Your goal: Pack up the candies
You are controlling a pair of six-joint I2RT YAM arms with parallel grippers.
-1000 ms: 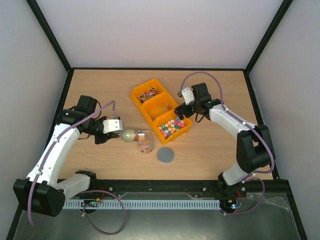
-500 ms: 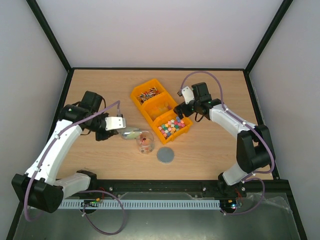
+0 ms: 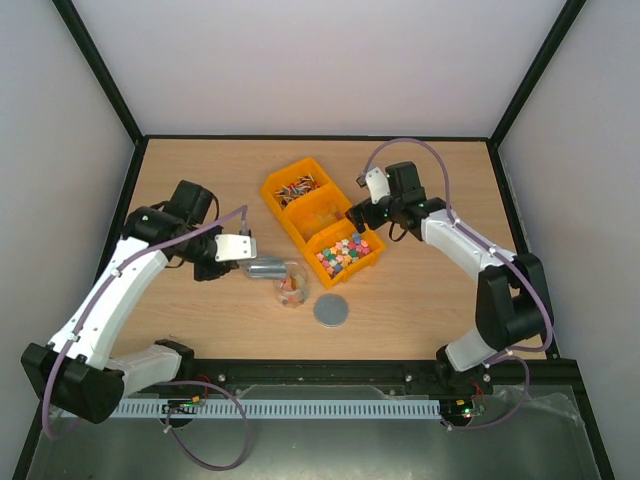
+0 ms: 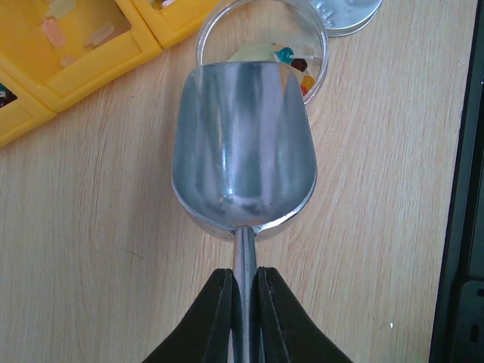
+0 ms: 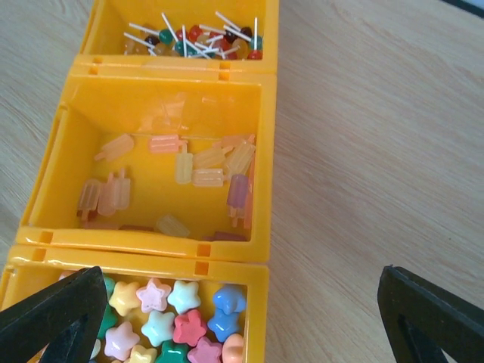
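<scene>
I should move my left gripper away from the jar (image 3: 291, 285), turn the empty scoop outward, lower it onto the bare tabletop below and outward, and let go.
My left gripper (image 3: 232, 251) is shut on the handle of the silver scoop (image 3: 264, 267). In the left wrist view the fingers (image 4: 215, 318) pinch the handle and the scoop bowl (image 4: 242, 151) is empty, its tip over the mouth of the clear jar (image 4: 227, 23). The jar (image 3: 291, 285) holds a few mixed candies (image 4: 296, 69). Three joined yellow bins hold candies: lollipops (image 5: 193, 34), pale popsicle pieces (image 5: 181, 174) and pastel stars (image 5: 170, 318). My right gripper (image 5: 240, 302) is open and empty above the star bin's far rim (image 3: 345, 255).
The grey round lid (image 3: 332, 310) lies on the table just right of the jar and also shows in the left wrist view (image 4: 349, 11). The yellow bin row (image 3: 330, 190) runs diagonally across the table's middle. Black frame rails border the table.
The left arm has moved the scoop right to the jar's mouth. The candies seen in the scoop before are gone from it. The right gripper has shifted slightly.
</scene>
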